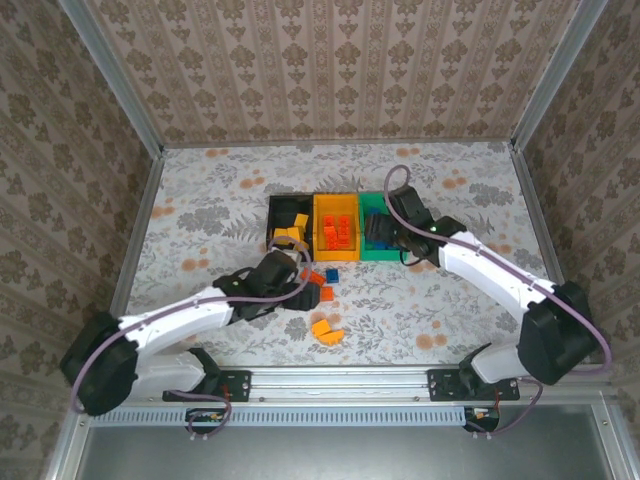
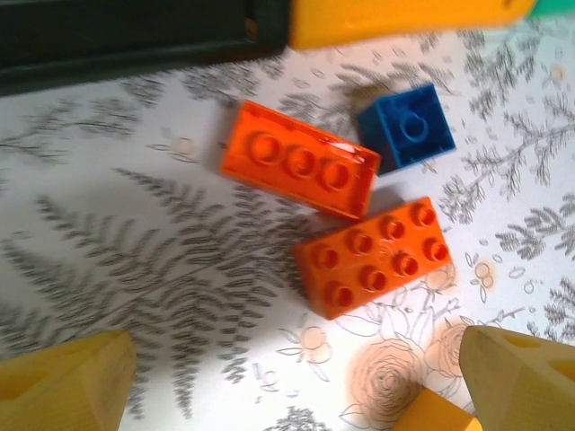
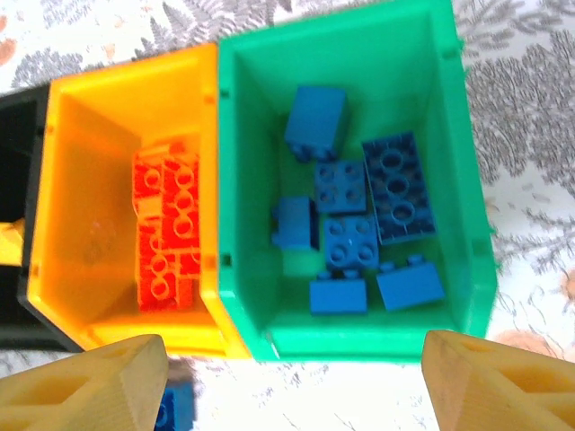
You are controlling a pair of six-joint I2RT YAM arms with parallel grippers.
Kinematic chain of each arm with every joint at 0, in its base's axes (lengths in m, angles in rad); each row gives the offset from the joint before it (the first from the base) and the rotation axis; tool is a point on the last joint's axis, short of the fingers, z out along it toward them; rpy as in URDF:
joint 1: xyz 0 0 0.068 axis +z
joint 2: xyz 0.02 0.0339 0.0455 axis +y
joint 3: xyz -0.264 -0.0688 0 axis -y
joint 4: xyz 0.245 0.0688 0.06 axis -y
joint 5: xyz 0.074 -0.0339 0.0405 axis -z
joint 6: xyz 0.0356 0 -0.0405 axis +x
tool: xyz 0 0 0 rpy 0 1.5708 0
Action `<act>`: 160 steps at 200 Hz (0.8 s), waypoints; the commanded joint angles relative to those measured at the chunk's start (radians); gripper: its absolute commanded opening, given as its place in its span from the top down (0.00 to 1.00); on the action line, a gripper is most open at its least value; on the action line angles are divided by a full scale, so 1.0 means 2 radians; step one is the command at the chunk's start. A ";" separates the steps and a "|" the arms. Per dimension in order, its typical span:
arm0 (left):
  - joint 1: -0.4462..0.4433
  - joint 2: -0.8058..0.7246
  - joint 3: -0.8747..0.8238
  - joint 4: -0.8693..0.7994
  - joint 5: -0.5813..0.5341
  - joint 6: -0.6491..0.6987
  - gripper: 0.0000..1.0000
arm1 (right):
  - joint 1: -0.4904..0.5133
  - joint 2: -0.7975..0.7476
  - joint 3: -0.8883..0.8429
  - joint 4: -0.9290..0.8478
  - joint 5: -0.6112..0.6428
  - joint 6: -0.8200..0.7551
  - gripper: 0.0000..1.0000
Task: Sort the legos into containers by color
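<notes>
I need to bring my left gripper down next over the studded red-orange brick (image 1: 327, 293), with its open fingers around the brick's short ends, because that brick is nearer than the other red-orange one.
The joined bins stand mid-table: black (image 1: 280, 212), orange (image 1: 336, 208), green (image 1: 378, 252). The green bin (image 3: 359, 337) holds several blue legos (image 3: 359, 202). Red-orange legos (image 3: 166, 229) fill the orange bin (image 3: 90, 180). My right gripper (image 1: 383, 238) hovers open over the green bin's near wall, nothing between its fingers (image 3: 90, 382). My left gripper (image 1: 303, 283) is open above the table, empty. Just ahead of its fingers (image 2: 63, 386) lie two red-orange bricks (image 2: 301, 171) (image 2: 377, 256) and a blue brick (image 2: 409, 130).
Yellow-orange bricks (image 1: 290, 235) lie in the black bin. More yellow-orange bricks (image 1: 325, 330) sit on the table near the front rail, one of them (image 2: 436, 415) by my left gripper. A blue brick (image 3: 175, 409) lies before the orange bin. Patterned walls enclose the table.
</notes>
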 commanded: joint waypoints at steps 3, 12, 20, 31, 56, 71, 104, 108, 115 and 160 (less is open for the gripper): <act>-0.020 0.051 0.041 0.001 0.000 0.022 0.06 | 0.001 -0.044 -0.034 0.005 -0.009 0.011 0.23; -0.028 0.071 0.055 -0.008 -0.012 0.026 0.05 | 0.000 -0.055 -0.040 0.005 -0.008 0.011 0.23; -0.035 0.088 0.067 -0.015 -0.026 0.027 0.03 | 0.000 -0.065 -0.046 0.003 -0.007 0.010 0.23; -0.046 0.107 0.080 -0.022 -0.042 0.029 0.00 | 0.000 -0.076 -0.050 0.003 -0.005 0.008 0.23; -0.061 0.146 0.104 -0.035 -0.068 0.025 0.00 | 0.000 -0.093 -0.058 0.001 0.001 0.004 0.22; -0.067 0.169 0.115 -0.039 -0.086 0.020 0.00 | -0.001 -0.101 -0.060 0.001 0.000 0.002 0.22; -0.084 0.216 0.137 -0.045 -0.116 0.006 0.00 | -0.004 -0.118 -0.068 0.003 -0.001 0.000 0.21; -0.086 0.222 0.140 -0.045 -0.121 0.005 0.00 | -0.005 -0.121 -0.068 0.003 -0.001 0.000 0.21; -0.089 0.230 0.141 -0.046 -0.127 0.000 0.00 | -0.006 -0.125 -0.070 0.004 -0.001 -0.002 0.21; -0.091 0.244 0.125 -0.026 -0.118 -0.015 0.14 | -0.014 -0.145 -0.077 0.004 0.001 -0.006 0.21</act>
